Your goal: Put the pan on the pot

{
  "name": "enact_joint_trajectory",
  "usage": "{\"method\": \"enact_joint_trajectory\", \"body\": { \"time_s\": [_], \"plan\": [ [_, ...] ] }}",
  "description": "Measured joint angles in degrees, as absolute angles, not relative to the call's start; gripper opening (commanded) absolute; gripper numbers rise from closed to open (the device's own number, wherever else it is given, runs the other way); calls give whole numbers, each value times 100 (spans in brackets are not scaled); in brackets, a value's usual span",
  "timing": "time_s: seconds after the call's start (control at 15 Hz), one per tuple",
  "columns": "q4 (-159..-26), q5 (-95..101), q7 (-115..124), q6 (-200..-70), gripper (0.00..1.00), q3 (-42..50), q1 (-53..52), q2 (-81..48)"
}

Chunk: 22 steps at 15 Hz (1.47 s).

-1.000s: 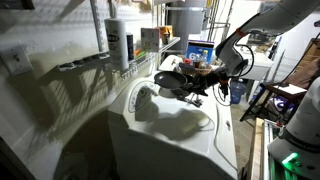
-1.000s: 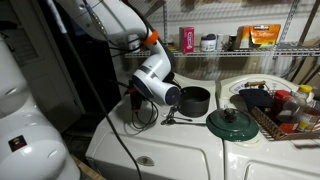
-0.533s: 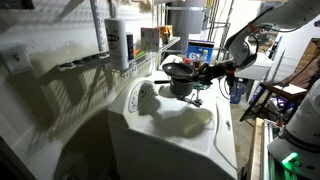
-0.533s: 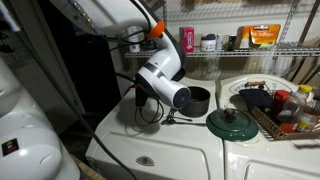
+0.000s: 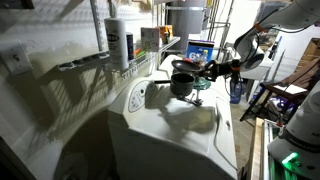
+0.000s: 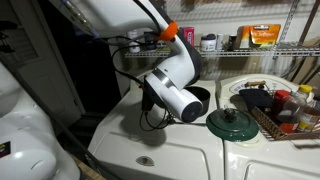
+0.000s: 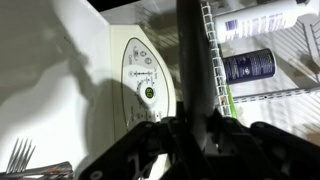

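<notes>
My gripper needs to move down and toward the green lid next, put the pan on the pot's rim [image 5: 182,77] and let go of it, because the pan is hanging above the pot.
My gripper [image 7: 190,128] is shut on the pan's long dark handle [image 7: 190,50], which runs straight up the wrist view. In an exterior view the dark pan [image 5: 181,67] hangs level just above the small dark pot [image 5: 181,86] on the white washer top, with my gripper [image 5: 214,68] to its right. In the other exterior view my white wrist [image 6: 175,90] hides most of the pan and part of the pot; the pot's shiny rim [image 6: 201,94] and some of its dark side show behind it. I cannot tell whether pan and pot touch.
A green lid [image 6: 232,122] lies beside the pot. A wire basket [image 6: 285,118] with bottles stands on the neighbouring machine. A fork [image 7: 20,156] lies on the washer top near its control panel [image 7: 145,75]. A wire shelf with bottles [image 7: 250,65] runs along the wall.
My gripper has carried the pan across the washer top towards the pot, and the pan now sits over it. The arm has swung higher in front of the pot.
</notes>
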<state>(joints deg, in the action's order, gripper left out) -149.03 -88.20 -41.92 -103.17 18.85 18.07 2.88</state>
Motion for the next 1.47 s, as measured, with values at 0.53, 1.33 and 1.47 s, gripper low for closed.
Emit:
{"method": "enact_joint_trajectory", "body": {
  "time_s": [0.53,1.33,1.47],
  "plan": [
    [-14838,-8821,-4114,-10794,6,2007,1993,-78],
    [-13999,-8815,-4011,-10398,6,1930,1924,-945],
    [-13895,-8815,-3980,-10343,6,1911,1909,-1107]
  ]
}}
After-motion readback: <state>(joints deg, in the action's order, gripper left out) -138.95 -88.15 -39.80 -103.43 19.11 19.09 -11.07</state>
